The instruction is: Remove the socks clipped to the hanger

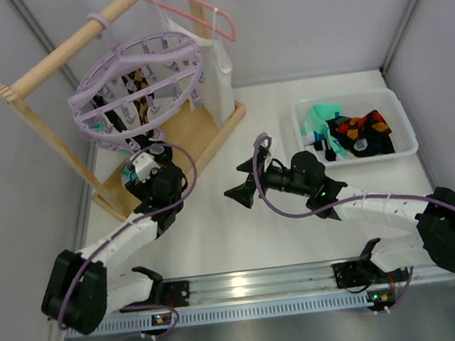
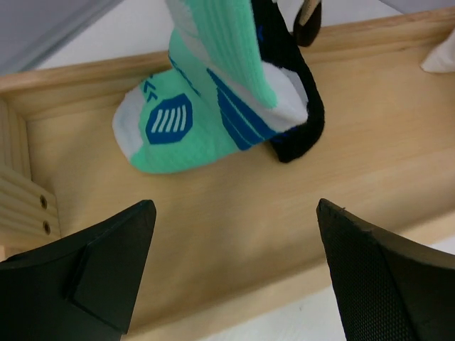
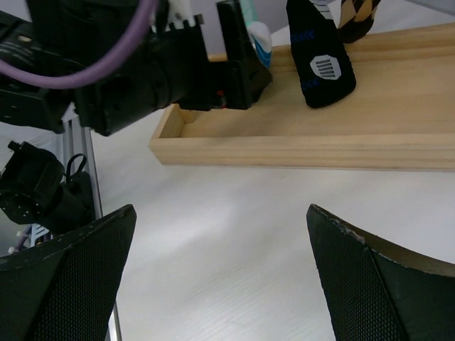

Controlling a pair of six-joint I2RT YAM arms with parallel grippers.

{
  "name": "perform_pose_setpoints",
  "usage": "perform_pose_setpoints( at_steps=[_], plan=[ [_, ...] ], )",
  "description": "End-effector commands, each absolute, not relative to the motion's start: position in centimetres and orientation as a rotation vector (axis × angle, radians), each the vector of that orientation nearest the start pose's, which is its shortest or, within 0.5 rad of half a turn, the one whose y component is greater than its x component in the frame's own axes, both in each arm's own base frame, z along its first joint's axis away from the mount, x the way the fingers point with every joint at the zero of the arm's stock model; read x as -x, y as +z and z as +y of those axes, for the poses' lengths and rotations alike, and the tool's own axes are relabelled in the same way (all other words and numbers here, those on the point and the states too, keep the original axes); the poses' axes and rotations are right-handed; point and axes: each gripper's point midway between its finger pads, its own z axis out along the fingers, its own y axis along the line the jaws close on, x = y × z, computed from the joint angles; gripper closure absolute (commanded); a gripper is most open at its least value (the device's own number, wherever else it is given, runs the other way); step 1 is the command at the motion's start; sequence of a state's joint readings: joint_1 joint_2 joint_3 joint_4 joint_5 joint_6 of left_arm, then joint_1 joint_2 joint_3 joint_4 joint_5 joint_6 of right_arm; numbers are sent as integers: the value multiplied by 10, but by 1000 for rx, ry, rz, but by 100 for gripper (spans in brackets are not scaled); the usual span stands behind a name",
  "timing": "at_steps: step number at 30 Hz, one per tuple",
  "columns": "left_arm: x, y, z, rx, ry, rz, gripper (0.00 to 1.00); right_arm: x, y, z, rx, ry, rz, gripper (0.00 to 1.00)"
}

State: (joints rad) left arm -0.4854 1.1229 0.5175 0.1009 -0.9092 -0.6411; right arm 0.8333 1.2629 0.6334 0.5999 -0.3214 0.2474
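The left gripper will move outward over the base and bring its open fingers around the foot of the mint-green sock, because that sock hangs nearer than the black sock.
The lavender hanger (image 1: 131,79) hangs by its hook from the wooden rail (image 1: 73,44). Socks dangle from its clips: a mint-green sock (image 2: 206,106) with blue marks, a black sock (image 2: 295,92) behind it, and a brown checked one (image 3: 359,14). The mint sock's toe reaches down to the wooden base (image 2: 213,234). My left gripper (image 2: 236,213) is open and empty, low over the base just in front of the mint sock. My right gripper (image 1: 241,181) is open and empty over the white table, facing the base and a black sock with a white label (image 3: 323,60).
A white bin (image 1: 398,114) at the right holds several socks, mint (image 1: 325,122) and black with orange (image 1: 363,130). A long white cloth (image 1: 219,81) on a thin pink coat hanger (image 1: 201,13) hangs from the same rail. The left arm (image 3: 142,64) fills the right wrist view's upper left.
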Motion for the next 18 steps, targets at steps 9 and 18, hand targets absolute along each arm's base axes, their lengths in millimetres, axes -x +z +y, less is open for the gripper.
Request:
perform_pose_setpoints(
  at_steps=[9, 18],
  plan=[
    [-408, 160, 4, 755, 387, 1557, 2, -213, 254, 350, 784, 1161, 1390, 1],
    [-421, 155, 31, 797, 473, 1552, 46, -212, 251, 358, 791, 1204, 1376, 1]
  ],
)
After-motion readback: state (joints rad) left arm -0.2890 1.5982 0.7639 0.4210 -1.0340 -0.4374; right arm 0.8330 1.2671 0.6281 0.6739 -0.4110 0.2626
